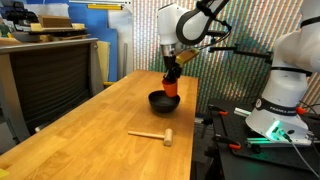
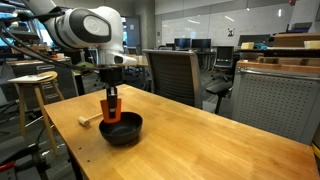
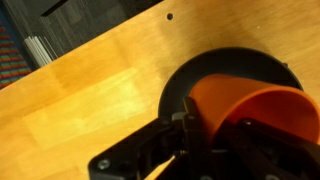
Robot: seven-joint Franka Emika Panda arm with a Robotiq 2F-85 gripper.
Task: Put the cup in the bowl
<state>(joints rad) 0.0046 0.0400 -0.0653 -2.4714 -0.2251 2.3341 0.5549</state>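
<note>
The orange-red cup still hangs over the bowl's rim, so the robot's gripper will next go down and over toward the middle of the black bowl point(image 1: 163, 102) point(image 3: 208, 72) to let go of the cup inside.
The black bowl point(image 1: 163, 102) sits on the wooden table point(image 1: 90, 125); it also shows in the other exterior view point(image 2: 122, 130) and in the wrist view point(image 3: 215, 70). My gripper point(image 1: 172, 82) is shut on the orange-red cup point(image 1: 172, 88) and holds it just over the bowl's rim. In an exterior view the cup point(image 2: 110, 113) hangs right above the bowl. In the wrist view the cup point(image 3: 255, 110) fills the lower right between my fingers point(image 3: 215, 135), with the bowl beneath it.
A light wooden mallet point(image 1: 152, 135) point(image 2: 88, 121) lies on the table near the front, also seen beyond the bowl. A wooden stool point(image 2: 35, 85) and office chairs point(image 2: 178, 75) stand around the table. The table edge is near the robot base point(image 1: 280, 110).
</note>
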